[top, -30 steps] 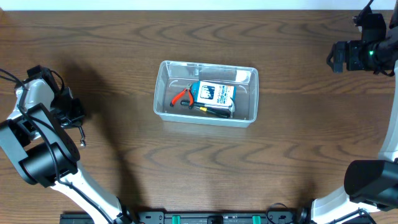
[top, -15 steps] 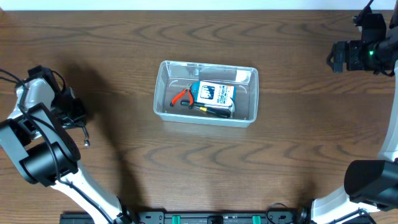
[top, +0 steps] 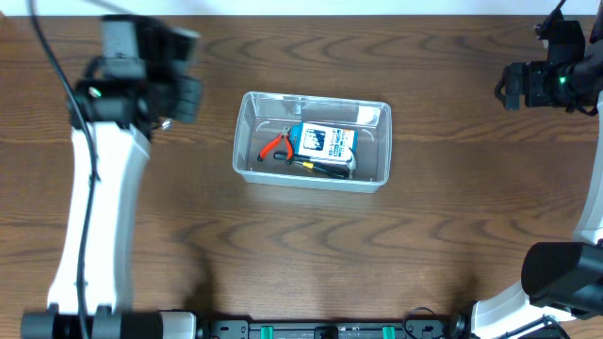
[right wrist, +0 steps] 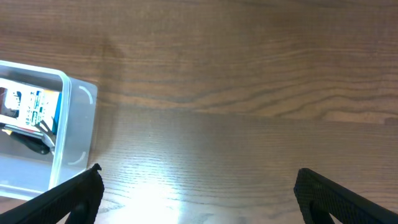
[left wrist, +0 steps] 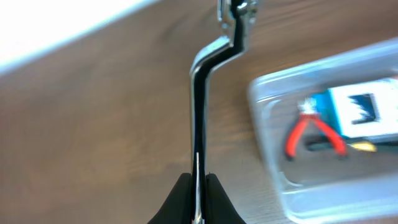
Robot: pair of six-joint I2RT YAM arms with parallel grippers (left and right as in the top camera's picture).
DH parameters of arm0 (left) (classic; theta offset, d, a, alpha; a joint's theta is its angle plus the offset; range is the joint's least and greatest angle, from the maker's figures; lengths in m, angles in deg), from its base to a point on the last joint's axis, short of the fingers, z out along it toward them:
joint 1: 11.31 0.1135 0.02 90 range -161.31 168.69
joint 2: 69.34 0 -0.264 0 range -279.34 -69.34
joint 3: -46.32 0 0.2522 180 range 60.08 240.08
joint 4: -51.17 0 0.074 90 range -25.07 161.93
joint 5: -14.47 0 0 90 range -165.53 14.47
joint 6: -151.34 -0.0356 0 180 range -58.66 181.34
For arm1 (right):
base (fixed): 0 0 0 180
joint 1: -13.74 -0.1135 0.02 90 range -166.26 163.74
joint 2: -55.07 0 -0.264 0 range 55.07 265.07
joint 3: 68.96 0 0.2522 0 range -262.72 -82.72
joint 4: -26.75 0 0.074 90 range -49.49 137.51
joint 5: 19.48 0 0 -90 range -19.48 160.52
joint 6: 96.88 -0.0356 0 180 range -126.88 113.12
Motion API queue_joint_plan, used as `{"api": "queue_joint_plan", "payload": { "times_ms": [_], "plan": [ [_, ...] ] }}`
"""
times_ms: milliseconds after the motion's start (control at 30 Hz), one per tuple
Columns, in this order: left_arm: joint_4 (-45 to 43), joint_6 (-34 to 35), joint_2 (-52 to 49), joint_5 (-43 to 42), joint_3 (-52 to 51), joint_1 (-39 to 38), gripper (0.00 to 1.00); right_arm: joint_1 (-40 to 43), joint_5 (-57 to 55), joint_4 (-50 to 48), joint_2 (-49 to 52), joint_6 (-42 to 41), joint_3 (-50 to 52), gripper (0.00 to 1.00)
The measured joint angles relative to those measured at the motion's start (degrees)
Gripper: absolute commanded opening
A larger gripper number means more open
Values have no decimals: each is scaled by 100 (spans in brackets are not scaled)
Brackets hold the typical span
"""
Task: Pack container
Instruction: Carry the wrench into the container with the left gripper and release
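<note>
My left gripper will next swing over the empty part between the screwdriver [top: 325,168] and the container's near side, turn and lower the bent tool in.
The clear plastic container [top: 247,158] stands at the table's middle. It holds red-handled pliers [top: 275,144], a blue-and-white box [top: 326,141] and a black-and-yellow screwdriver [top: 325,168]. My left gripper [top: 179,99] hangs just left of the container, shut on a thin bent metal tool [left wrist: 200,112]. In the left wrist view the jaws [left wrist: 198,186] pinch the tool's shaft, with the container [left wrist: 264,93] and pliers [left wrist: 311,130] to the right. My right gripper [top: 509,87] is far right, open and empty [right wrist: 199,193]. The container's corner [right wrist: 78,124] shows at the left of its view.
Dark wooden table [top: 311,254] all around. A white strip runs along the table's far edge [top: 311,6]. The left arm's white link [top: 94,207] stretches down the left side.
The left arm swung from the table's left edge up and rightward to beside the container, carrying the metal tool. The right arm has not moved.
</note>
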Motion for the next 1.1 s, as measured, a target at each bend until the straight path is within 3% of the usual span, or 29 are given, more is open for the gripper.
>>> {"api": "queue_joint_plan", "payload": {
  "times_ms": [167,333,467,833,1100],
  "plan": [
    [9,-1185,-76,-94,-13,-1056,6,0,2,2,0,0,0,99],
    [11,-2599,-575,-684,-96,-1803,6,0,0,57,0,0,0,99],
    [-127,-3335,-1021,-1025,-98,-2194,6,0,0,105,0,0,0,99],
    [485,-3768,-2629,-1209,-105,-2481,6,0,0,168,0,0,0,99],
    [527,-3770,-2824,-1211,-105,-2568,8,0,0,170,0,0,0,99]
  ]
}}
